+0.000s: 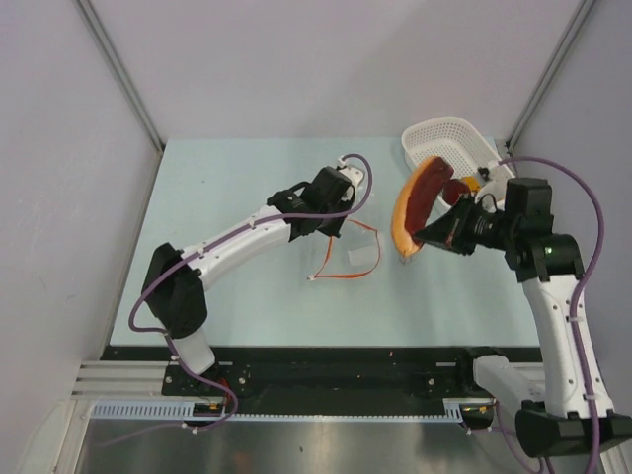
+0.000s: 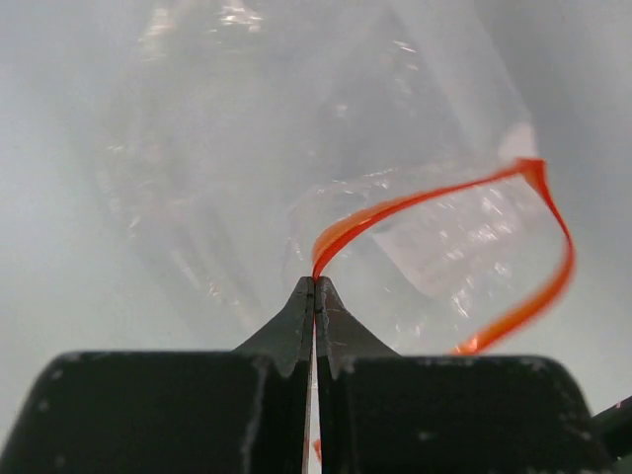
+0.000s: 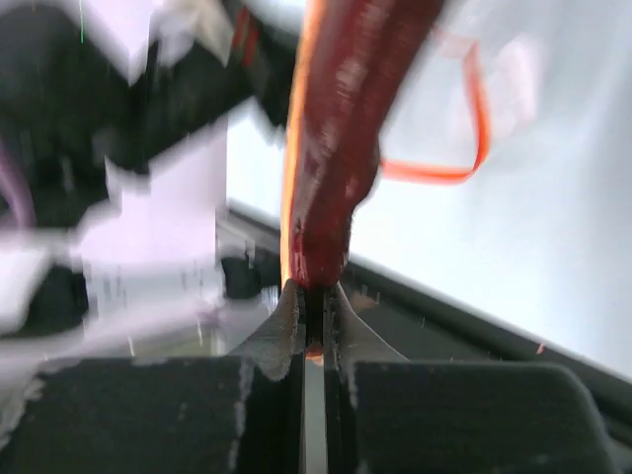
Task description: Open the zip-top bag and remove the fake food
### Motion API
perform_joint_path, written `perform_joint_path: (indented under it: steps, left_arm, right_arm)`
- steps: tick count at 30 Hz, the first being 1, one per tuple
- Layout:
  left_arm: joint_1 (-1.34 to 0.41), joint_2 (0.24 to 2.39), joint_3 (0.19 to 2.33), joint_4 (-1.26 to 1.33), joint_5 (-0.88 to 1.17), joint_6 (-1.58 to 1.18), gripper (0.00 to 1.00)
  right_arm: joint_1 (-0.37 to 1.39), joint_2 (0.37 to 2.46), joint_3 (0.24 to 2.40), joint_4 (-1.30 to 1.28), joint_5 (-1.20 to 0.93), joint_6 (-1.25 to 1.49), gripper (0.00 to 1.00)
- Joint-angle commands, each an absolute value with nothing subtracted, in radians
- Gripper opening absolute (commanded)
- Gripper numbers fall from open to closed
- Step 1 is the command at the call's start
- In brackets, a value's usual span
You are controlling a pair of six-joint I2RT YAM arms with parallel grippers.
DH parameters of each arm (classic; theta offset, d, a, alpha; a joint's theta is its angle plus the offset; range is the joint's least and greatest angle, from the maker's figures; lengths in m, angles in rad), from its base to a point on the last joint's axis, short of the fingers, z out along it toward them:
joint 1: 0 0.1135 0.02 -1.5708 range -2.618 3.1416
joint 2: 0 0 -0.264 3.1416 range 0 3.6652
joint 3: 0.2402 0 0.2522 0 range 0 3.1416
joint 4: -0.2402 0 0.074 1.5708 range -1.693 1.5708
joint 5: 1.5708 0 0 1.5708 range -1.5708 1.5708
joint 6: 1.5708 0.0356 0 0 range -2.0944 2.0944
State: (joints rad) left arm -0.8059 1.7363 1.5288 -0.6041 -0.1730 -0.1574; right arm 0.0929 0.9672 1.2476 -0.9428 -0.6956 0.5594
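Note:
I need to take the toy hot dog [image 1: 416, 202] outward next in my right gripper, lower it over the white basket's far end [image 1: 444, 140] and let go, since the basket's bare bottom shows there.
The clear zip-top bag [image 1: 357, 252] lies open mid-table, its red-orange zip strip [image 2: 434, 202] looped. My left gripper [image 2: 314, 283] is shut on the bag's zip strip at one end; in the top view it [image 1: 318, 229] sits at the bag's left edge. My right gripper [image 3: 313, 296] is shut on the end of a toy hot dog, a reddish-brown sausage in an orange bun [image 3: 346, 118]. In the top view the toy hot dog [image 1: 416, 202] hangs in the air between the bag and the basket, held by the right gripper [image 1: 427, 237]. The bag looks empty.
A white perforated basket [image 1: 449, 143] stands at the back right with a dark maroon piece [image 1: 456, 188] and a small orange piece [image 1: 472, 182] by its front rim. Grey walls enclose the table on three sides. A black rail runs along the near edge.

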Motion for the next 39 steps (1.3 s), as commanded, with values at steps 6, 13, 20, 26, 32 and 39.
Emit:
perform_joint_path:
  steps: [6, 13, 20, 26, 32, 39]
  left_arm:
    - [-0.808, 1.839, 1.586, -0.658, -0.163, -0.209, 0.0]
    - [-0.808, 1.743, 1.525, -0.629, -0.062, -0.225, 0.66]
    - [-0.808, 1.588, 1.491, -0.641, 0.139, -0.221, 0.82]
    - [-0.815, 1.464, 1.407, -0.614, 0.302, -0.279, 0.82]
    - [-0.818, 1.325, 1.299, -0.64, 0.238, -0.321, 0.82]
    - [-0.818, 1.24, 1.253, -0.667, 0.201, -0.365, 0.83]
  right_arm:
    - [-0.064, 1.471, 1.437, -0.65, -0.55, 0.507, 0.0]
    - [-0.124, 1.886, 1.851, -0.827, -0.538, 0.383, 0.0]
    - [-0.16, 2.262, 2.212, -0.873, -0.854, 0.408, 0.0]
    - [-0.207, 2.453, 2.338, -0.721, -1.025, 0.63, 0.02]
    - [-0.308, 2.41, 2.234, -0.628, -0.927, 0.753, 0.34]
    - [-0.41, 2.382, 2.359, -0.91, -0.786, 0.657, 0.82]
